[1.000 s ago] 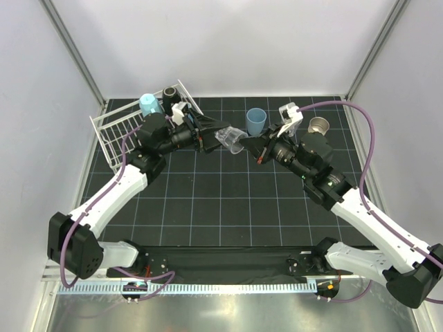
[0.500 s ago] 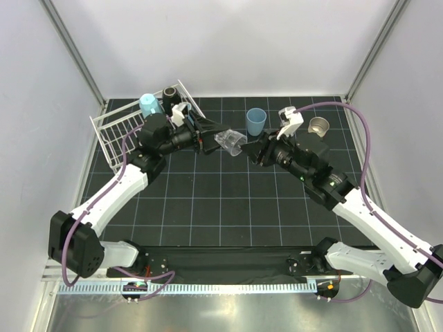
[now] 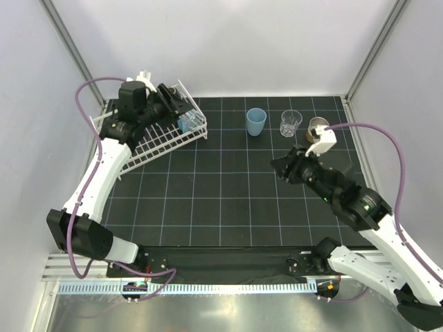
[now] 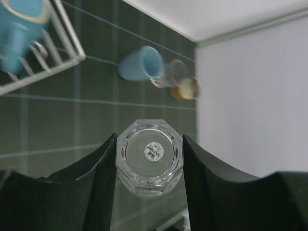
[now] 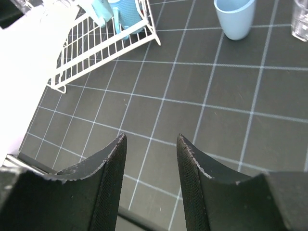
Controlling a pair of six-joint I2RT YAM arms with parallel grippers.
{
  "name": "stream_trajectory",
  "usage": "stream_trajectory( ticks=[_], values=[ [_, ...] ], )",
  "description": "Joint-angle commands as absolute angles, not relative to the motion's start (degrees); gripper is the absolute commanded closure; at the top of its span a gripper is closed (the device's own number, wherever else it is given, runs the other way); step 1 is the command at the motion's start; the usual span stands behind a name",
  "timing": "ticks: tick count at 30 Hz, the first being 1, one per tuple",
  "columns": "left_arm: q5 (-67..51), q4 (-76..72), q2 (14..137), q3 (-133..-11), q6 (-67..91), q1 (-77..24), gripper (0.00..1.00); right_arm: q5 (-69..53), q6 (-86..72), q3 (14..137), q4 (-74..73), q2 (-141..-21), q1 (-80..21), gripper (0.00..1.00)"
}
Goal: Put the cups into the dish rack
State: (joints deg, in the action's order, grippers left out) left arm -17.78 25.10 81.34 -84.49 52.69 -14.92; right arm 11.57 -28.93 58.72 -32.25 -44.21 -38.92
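My left gripper turns its fingers downward, lowers the glass and releases it next, since bare rack wires below the gripper, beside the light blue mug, leave room.
My left gripper (image 4: 149, 161) is shut on a clear glass (image 4: 149, 163), whose base faces the wrist camera. In the top view this gripper (image 3: 178, 106) hangs over the far side of the white wire dish rack (image 3: 156, 142). A light blue mug (image 3: 185, 124) lies in the rack (image 4: 45, 72). On the mat stand a light blue tumbler (image 3: 256, 122), a second clear glass (image 3: 291, 123) and a brown metallic cup (image 3: 319, 128). My right gripper (image 3: 280, 166) is open and empty above the mat, its fingers (image 5: 108, 163) apart.
White walls and metal posts close in the black gridded mat (image 3: 221, 187). The left arm hides part of the rack's far corner. In the right wrist view the rack (image 5: 96, 53) lies far left and the tumbler (image 5: 234, 17) far right.
The grippers met mid-mat around the clear glass. The right gripper opened and drew back to the right. The left arm carried the glass up-left over the rack.
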Motion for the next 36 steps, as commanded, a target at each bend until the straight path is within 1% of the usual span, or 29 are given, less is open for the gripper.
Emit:
stream_trajectory(
  ticks=[1,5,7,8,13,17,20,31,36],
  values=[
    [-5.3,31.7,83.5,-88.1,36.4,-14.5,1.0,13.9,-30.4,58.9,-39.4,-40.8,-38.9,0.52],
    [5.2,30.2,86.0,-89.3,29.3,-14.0,1.0,16.0,-29.9,59.3,-42.9,-37.2,-38.9,0.51],
    [7.4,27.9,86.7,-88.7,28.3,-13.4,1.0,16.7,-29.4,59.9,-44.4,-36.4,-38.9,0.51],
    [8.5,27.0,87.4,-88.4,28.1,-13.1,1.0,17.3,-29.4,60.3,-44.9,-35.9,-38.9,0.49],
    [15.1,21.3,89.7,-84.8,23.8,-12.5,1.0,18.7,-30.0,60.6,-48.0,-34.2,-38.9,0.49],
    [17.2,9.3,91.0,-79.0,20.3,-12.4,1.0,20.7,-30.6,60.8,-49.6,-32.3,-38.9,0.48],
    [18.2,5.7,93.6,-77.9,20.0,-12.1,1.0,21.5,-31.0,61.2,-50.8,-31.3,-38.9,0.48],
    [19.1,3.1,104.4,-83.0,19.3,-11.3,1.0,21.4,-32.9,62.3,-53.4,-31.7,-38.9,0.48],
    [19.9,0.8,105.9,-82.2,19.9,-11.3,1.0,21.4,-33.4,62.5,-54.0,-32.0,-38.9,0.48]
  ],
)
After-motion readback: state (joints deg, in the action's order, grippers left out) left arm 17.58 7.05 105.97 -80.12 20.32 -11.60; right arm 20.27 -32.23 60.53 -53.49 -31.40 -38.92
